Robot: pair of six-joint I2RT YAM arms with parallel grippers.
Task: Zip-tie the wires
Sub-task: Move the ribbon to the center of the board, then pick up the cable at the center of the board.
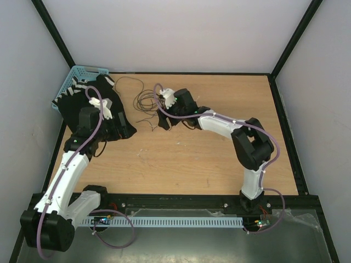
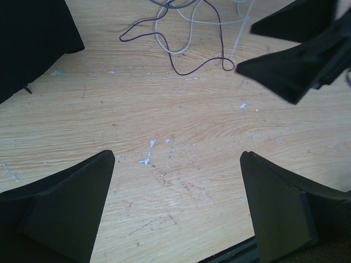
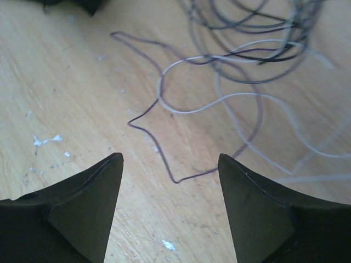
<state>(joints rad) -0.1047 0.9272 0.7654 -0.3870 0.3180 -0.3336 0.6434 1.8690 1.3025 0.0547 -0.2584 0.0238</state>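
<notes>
My right gripper lowers its open fingers astride the purple wire's near kink (image 3: 171,173) below it next, since that kink sits clear of the wires' coils.
The wires (image 1: 143,101) lie in a loose tangle of thin dark and pale strands on the wooden table (image 1: 186,159), at the back middle. My right gripper (image 1: 163,120) hangs at the tangle's near right edge. In the right wrist view it (image 3: 170,156) stands open, and a kinked dark strand (image 3: 175,178) lies on the wood between its tips, untouched. The coils (image 3: 241,55) spread out beyond. My left gripper (image 2: 176,154) is wide open over bare wood, left of the wires (image 2: 181,52). It faces the right gripper's fingers (image 2: 285,76).
A light blue basket (image 1: 77,82) stands at the back left corner, behind the left arm. A black mass (image 2: 33,38) fills the left wrist view's upper left. White flecks (image 2: 147,159) dot the wood. A black rail (image 1: 175,198) runs along the near edge.
</notes>
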